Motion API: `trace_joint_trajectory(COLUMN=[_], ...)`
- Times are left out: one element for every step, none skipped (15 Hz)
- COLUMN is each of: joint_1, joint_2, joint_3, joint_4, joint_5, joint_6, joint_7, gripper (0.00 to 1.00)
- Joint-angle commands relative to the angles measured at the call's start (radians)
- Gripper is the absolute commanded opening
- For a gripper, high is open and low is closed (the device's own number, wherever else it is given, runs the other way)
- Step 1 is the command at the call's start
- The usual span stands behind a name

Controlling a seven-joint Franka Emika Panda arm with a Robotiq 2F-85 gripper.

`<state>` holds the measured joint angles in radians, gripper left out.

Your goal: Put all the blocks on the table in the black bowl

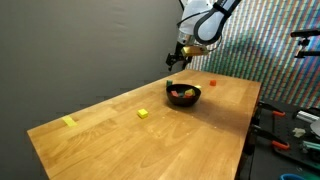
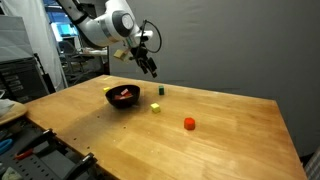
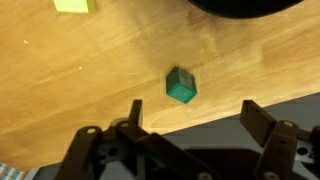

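Observation:
The green block, still outside the black bowl, lies below, so next my gripper lowers its open fingers around the block's sides and closes on it.
The black bowl stands on the light wood table and holds several small blocks; it also shows in the other exterior view and at the wrist view's top edge. A green block lies on the table just beyond my fingertips, near the table's edge. Loose on the table are a yellow block, a second yellow block and a red block. My gripper is open and empty, hovering above the green block.
The table's edge runs close under the gripper, with dark floor beyond it in the wrist view. A dark curtain hangs behind the table. Benches with equipment stand beside the table.

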<state>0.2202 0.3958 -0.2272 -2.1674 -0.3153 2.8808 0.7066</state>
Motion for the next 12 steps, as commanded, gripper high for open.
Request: trace_joint_trajectory(joint_1=[0.061, 0.060, 0.058, 0.053, 0.048, 0.041, 0.038, 0.037, 0.038, 0.027, 0.018, 0.010], joint_2=[0.161, 0.194, 0.226, 0.254, 0.281, 0.300, 0.320, 0.340, 0.357, 0.368, 0.378, 0.387], joint_3=[-0.070, -0.067, -0.065, -0.058, -0.052, -0.043, -0.038, -0.040, -0.043, -0.032, -0.024, -0.019], joint_4=[0.184, 0.221, 0.258, 0.289, 0.318, 0.341, 0.361, 0.379, 0.395, 0.404, 0.415, 0.423], joint_5=[-0.017, 0.005, 0.019, 0.033, 0.047, 0.065, 0.081, 0.091, 0.100, 0.112, 0.123, 0.137], joint_6=[0.003, -0.007, -0.015, -0.023, -0.033, -0.048, -0.062, -0.076, -0.090, -0.101, -0.116, -0.128], joint_7=[0.006, -0.008, -0.019, -0.027, -0.036, -0.049, -0.059, -0.067, -0.072, -0.089, -0.103, -0.116], gripper=[1.00, 1.00, 1.00, 1.00, 1.00, 1.00, 1.00, 1.00, 1.00, 1.00, 1.00, 1.00])
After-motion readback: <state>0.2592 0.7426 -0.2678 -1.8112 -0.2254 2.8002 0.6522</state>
